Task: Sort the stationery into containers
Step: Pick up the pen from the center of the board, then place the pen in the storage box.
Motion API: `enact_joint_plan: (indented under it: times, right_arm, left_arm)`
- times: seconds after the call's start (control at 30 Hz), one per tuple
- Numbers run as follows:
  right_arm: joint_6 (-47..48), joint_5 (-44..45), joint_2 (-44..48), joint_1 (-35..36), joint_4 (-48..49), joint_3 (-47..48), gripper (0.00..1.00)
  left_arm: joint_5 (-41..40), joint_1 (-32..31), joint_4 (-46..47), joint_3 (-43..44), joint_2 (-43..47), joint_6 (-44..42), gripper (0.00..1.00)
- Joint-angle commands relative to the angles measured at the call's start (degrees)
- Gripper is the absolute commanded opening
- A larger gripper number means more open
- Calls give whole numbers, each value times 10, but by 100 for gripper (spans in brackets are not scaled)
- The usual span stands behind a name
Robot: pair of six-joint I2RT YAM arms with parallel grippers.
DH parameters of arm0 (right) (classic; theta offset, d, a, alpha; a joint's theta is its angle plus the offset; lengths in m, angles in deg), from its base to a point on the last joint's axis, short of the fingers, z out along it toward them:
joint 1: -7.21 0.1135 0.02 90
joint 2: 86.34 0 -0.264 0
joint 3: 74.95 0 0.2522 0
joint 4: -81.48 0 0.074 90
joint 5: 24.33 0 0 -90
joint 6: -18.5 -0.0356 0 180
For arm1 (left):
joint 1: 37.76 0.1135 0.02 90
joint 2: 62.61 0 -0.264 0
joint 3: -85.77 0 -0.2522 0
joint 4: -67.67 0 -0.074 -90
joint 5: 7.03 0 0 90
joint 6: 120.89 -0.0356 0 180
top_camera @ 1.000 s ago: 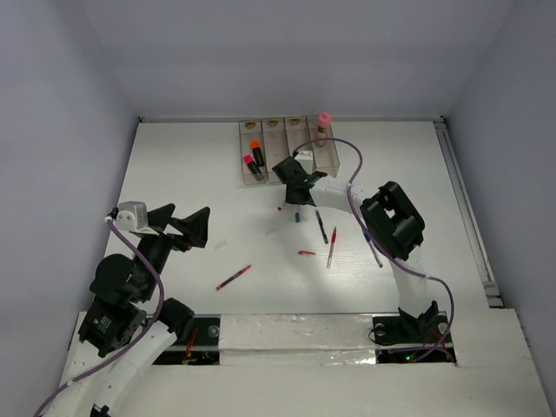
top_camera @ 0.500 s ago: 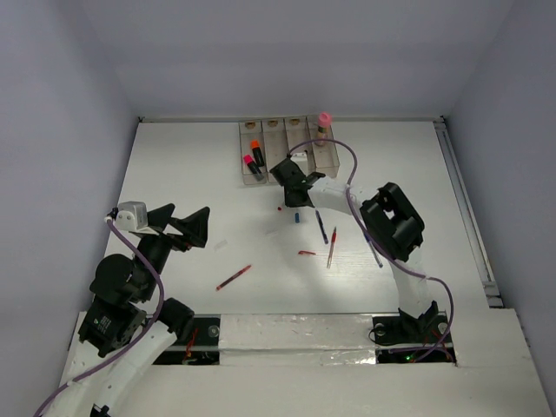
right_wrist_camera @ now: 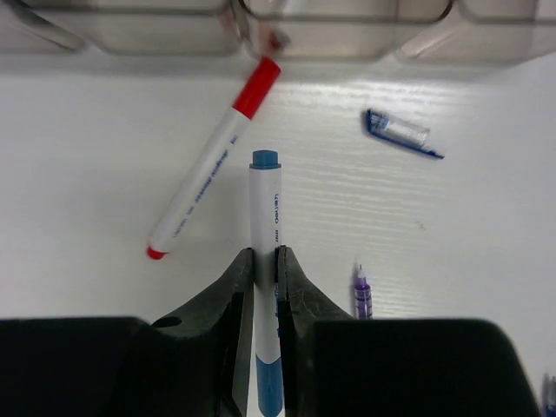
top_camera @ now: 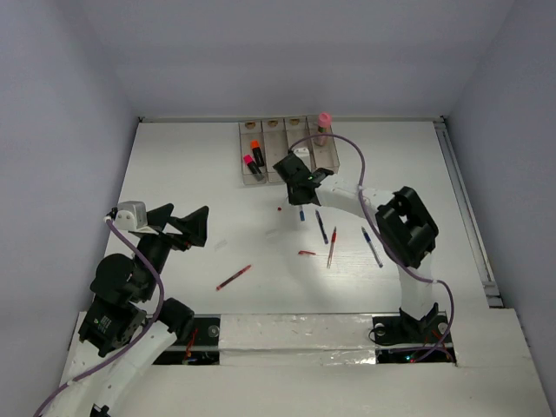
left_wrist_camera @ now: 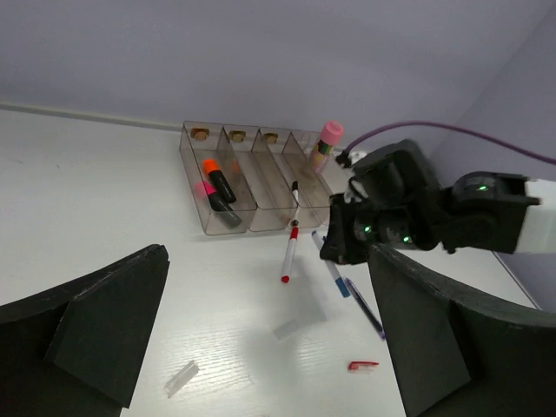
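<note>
Another white marker is already in the bin beside the glue stick's bin. I should next move my right gripper outward over that bin and let go of the marker inside.
My right gripper is shut on a white marker with blue ends, just in front of the containers. The marker's free end points at the containers. A white marker with a red cap lies slanted on the table to its left. Two highlighters lie in the leftmost bin. A pink-capped glue stick stands in the rightmost bin. Loose pens lie on the table: a red pen, a blue pen and another red pen. My left gripper hangs open over the left of the table, holding nothing.
A loose blue cap and a purple pen tip lie right of the held marker. A red cap and two clear caps lie nearer the left gripper. Another blue pen lies by the right arm's elbow.
The right gripper's fingers have closed onto the blue-ended white marker, and the right arm's elbow has swung to the right. The left arm has not moved.
</note>
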Motion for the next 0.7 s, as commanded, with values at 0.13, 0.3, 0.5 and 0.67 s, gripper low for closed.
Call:
enact_joint_plan:
  times: [0.13, 0.3, 0.5, 0.67]
  right_arm:
    - [92, -11, 81, -31, 57, 78, 0]
    - [138, -44, 27, -77, 87, 165, 0]
    - [173, -76, -77, -121, 91, 301, 0]
    - [175, -84, -134, -127, 70, 373, 0]
  left_arm:
    - [-14, 2, 16, -3, -11, -1, 99]
    - [-17, 2, 16, -3, -25, -1, 99]
    - [-27, 2, 16, -3, -31, -1, 99]
    - [-29, 8, 16, -2, -38, -2, 99]
